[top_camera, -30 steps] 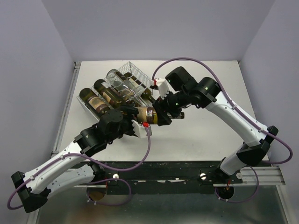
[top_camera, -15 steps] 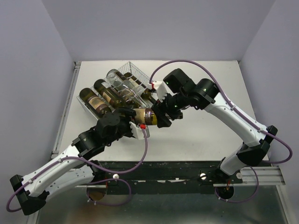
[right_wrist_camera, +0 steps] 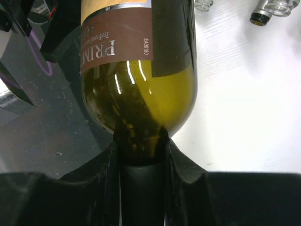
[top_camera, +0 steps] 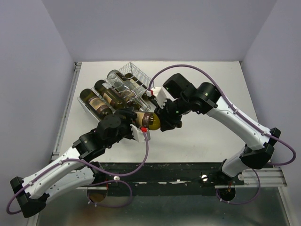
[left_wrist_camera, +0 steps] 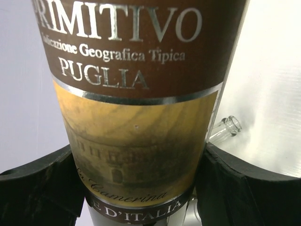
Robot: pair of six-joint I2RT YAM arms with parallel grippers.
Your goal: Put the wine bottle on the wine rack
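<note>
The rack's top is open, so my right gripper moves outward and to the left in the top view next, down onto the rack's far side, and releases.
The wine bottle (top_camera: 149,120), dark green glass with a brown and gold label, hangs above the table just in front of the wine rack (top_camera: 133,70). My left gripper (top_camera: 137,125) is shut on its labelled body, and its black fingers (left_wrist_camera: 44,186) press both sides of the bottle (left_wrist_camera: 136,117). My right gripper (top_camera: 165,117) is shut on the bottle's neck, its fingers (right_wrist_camera: 101,181) clamped just below the shoulder of the bottle (right_wrist_camera: 141,94). The white wire rack lies at the back left of the table.
Four bottles lie side by side in the rack: three dark labelled ones (top_camera: 96,102) (top_camera: 109,93) and a clear one (top_camera: 123,84). Their necks point toward the held bottle, a clear neck (left_wrist_camera: 227,127) close by. The table's near edge (top_camera: 188,164) runs behind the arms.
My right gripper has closed on the bottle's neck and shifted slightly left. The bottle's right end has swung a little toward the near edge. The left gripper keeps its hold.
</note>
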